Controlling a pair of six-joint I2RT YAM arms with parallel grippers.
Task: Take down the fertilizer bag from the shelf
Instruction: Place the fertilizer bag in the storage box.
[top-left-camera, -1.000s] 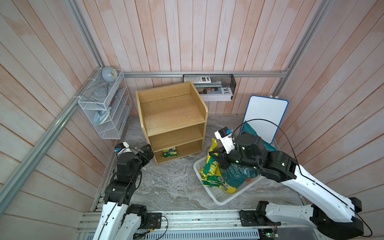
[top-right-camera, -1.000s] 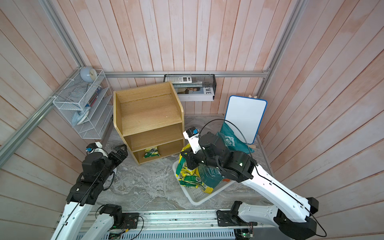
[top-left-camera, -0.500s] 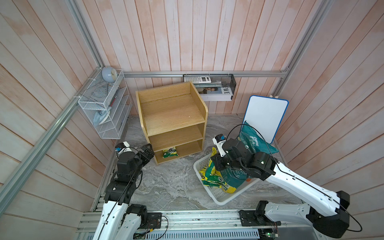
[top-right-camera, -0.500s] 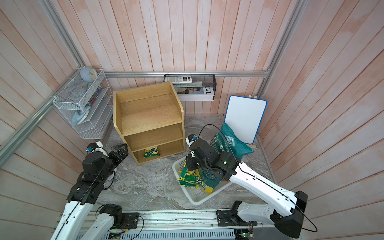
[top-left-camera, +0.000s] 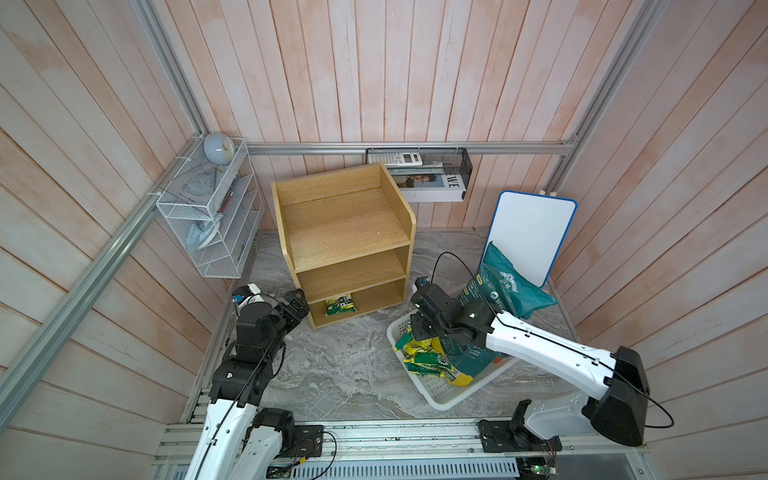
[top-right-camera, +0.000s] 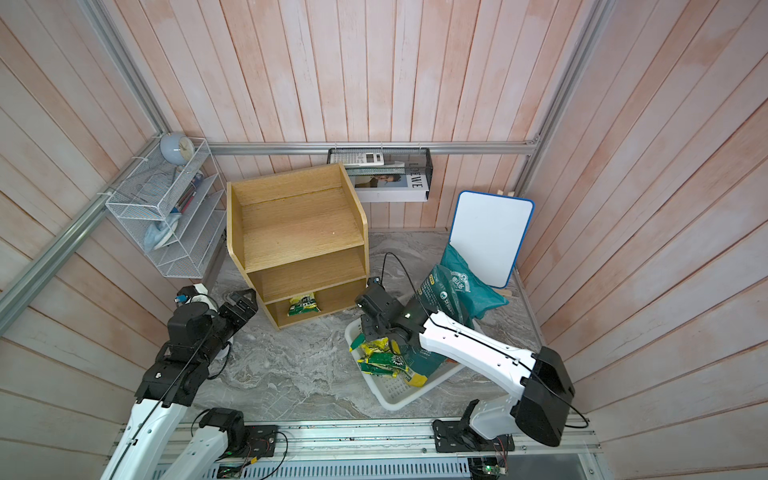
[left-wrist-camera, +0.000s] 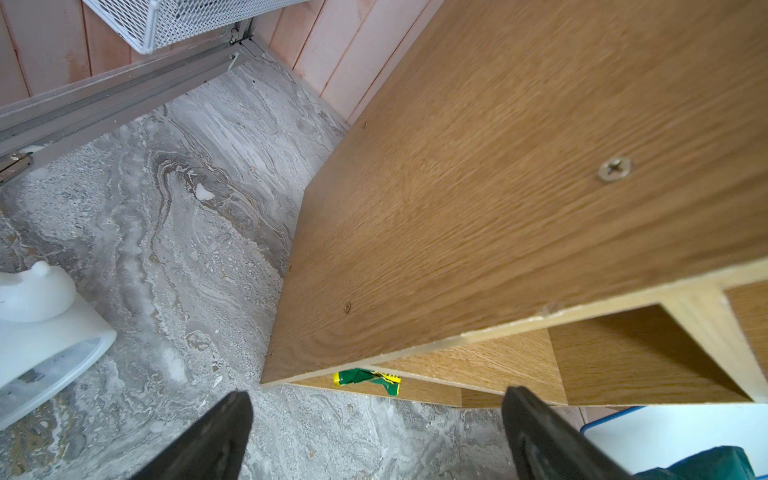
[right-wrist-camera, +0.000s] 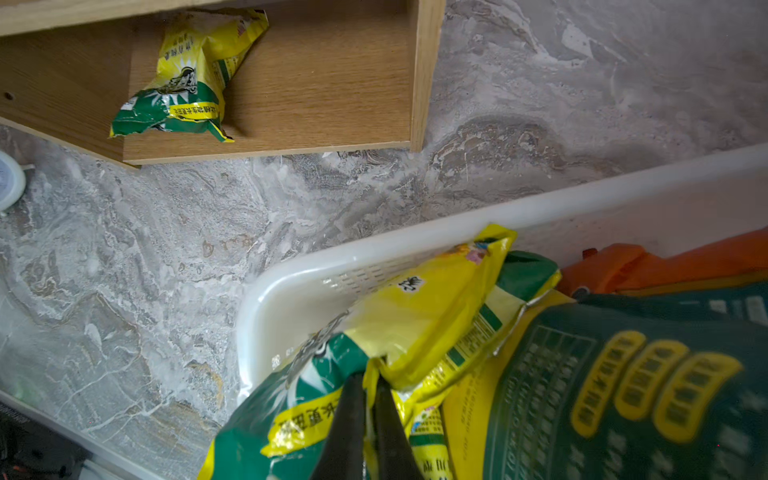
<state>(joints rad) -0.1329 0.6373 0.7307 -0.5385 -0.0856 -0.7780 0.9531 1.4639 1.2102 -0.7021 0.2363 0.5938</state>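
Note:
Next, my right gripper moves outward and down to release the bag in the bare space inside the basket's shelf-side rim (top-left-camera: 400, 324) (right-wrist-camera: 320, 300), as that space lies below and outward.
The light-wood shelf (top-left-camera: 345, 232) stands at the back middle in both top views, its upper tiers bare. One yellow-and-green fertilizer bag (top-left-camera: 341, 304) (right-wrist-camera: 187, 79) lies on the bottom tier; the left wrist view shows only its edge (left-wrist-camera: 368, 379). My right gripper (right-wrist-camera: 369, 376) (top-left-camera: 419, 332) is shut on the crimped edge of another yellow-green fertilizer bag (right-wrist-camera: 419, 320), held low over the white basket (top-left-camera: 449, 399). My left gripper (left-wrist-camera: 376, 399) (top-left-camera: 297, 305) is open beside the shelf's lower left corner, holding nothing.
The basket also holds more yellow-green bags (top-left-camera: 432, 365), a dark green sack (top-left-camera: 465, 353) and something orange (right-wrist-camera: 665, 266). A teal sack (top-left-camera: 507, 286) leans on a whiteboard (top-left-camera: 532, 232). On the walls are a white wire rack (top-left-camera: 208, 224) and a black mesh tray (top-left-camera: 419, 170).
My right arm has come down and drawn back, carrying the held bag from above the basket's near-shelf corner to low inside it. The left arm has not moved.

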